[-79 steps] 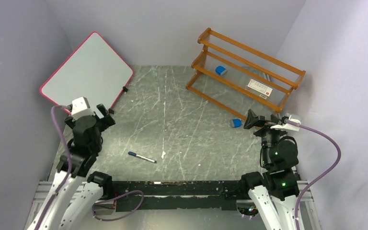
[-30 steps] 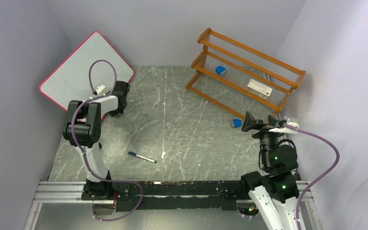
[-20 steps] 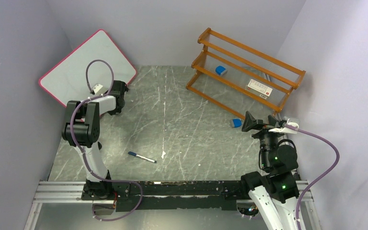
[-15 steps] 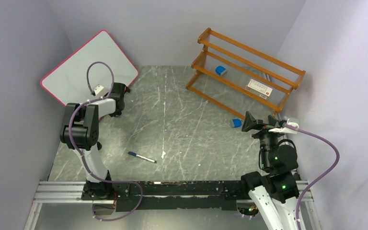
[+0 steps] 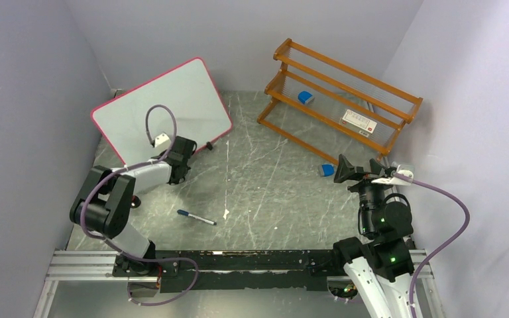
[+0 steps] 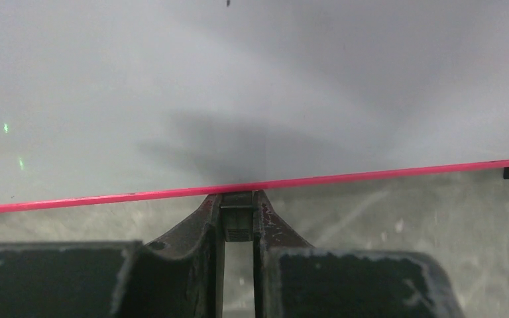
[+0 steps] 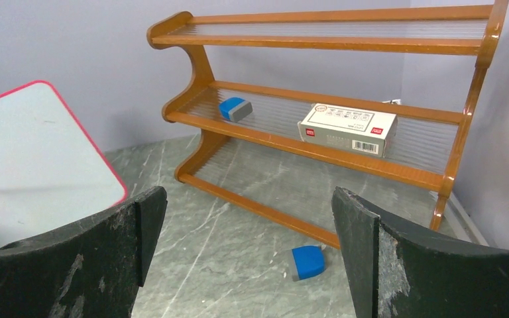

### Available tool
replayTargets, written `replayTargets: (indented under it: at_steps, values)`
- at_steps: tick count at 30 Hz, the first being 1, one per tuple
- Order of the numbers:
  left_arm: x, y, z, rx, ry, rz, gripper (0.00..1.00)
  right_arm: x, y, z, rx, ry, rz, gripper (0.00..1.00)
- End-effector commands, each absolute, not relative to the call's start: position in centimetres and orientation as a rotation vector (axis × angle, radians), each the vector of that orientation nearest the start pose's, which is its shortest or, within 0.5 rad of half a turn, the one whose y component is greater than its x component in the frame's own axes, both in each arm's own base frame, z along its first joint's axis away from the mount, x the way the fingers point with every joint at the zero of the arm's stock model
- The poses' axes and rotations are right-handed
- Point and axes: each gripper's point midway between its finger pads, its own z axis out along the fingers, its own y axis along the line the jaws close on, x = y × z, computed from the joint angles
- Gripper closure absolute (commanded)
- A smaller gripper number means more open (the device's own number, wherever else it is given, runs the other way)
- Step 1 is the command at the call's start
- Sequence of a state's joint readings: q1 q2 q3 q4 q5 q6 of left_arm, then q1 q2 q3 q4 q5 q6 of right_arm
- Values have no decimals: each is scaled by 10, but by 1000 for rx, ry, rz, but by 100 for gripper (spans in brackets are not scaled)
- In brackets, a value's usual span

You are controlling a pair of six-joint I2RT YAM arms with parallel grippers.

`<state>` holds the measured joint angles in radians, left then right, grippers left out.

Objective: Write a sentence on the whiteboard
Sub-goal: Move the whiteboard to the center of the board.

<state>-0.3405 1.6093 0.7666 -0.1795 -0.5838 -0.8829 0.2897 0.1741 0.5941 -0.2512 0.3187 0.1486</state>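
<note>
My left gripper draws the whiteboard (image 5: 162,109) by its small black foot back and toward the table's bare middle next, then opens, since the board stands off to one side.
The whiteboard (image 5: 162,109), white with a thin pink-red rim, stands tilted at the back left, its face blank; the sentence is not in view. My left gripper (image 5: 184,151) is at its lower right edge. In the left wrist view the fingers (image 6: 209,218) are pinched on the whiteboard (image 6: 238,99) just below the rim, so my left gripper (image 6: 238,199) is shut on it. My right gripper (image 5: 358,169) hovers at the right, far from the board, wide open with nothing in it (image 7: 248,195). The board's corner (image 7: 33,152) shows at the left of the right wrist view.
A blue-capped marker pen (image 5: 196,217) lies on the grey table near the front. An orange wooden rack (image 5: 341,99) at the back right holds a blue eraser (image 5: 305,97) and a white box (image 5: 359,120). Another blue eraser (image 5: 327,170) lies before the rack.
My left arm reached to the board, the gripper shut on its lower edge, and the board has swung right, out of the back left corner. The right arm has stayed still.
</note>
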Motion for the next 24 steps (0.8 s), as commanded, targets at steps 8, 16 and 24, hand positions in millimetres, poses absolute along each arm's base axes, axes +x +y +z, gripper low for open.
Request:
replayTargets:
  at_steps: [8,16,24]
  values:
    - [294,-147,12,-519,2364,-75,95,208,18,318,128,1376,167,0]
    - [260,-195,12,-446,2375,-167,95,210,20,316,117,1388,169,0]
    - [225,-232,8,-464,2383,-170,95,210,22,316,107,1392,176,0]
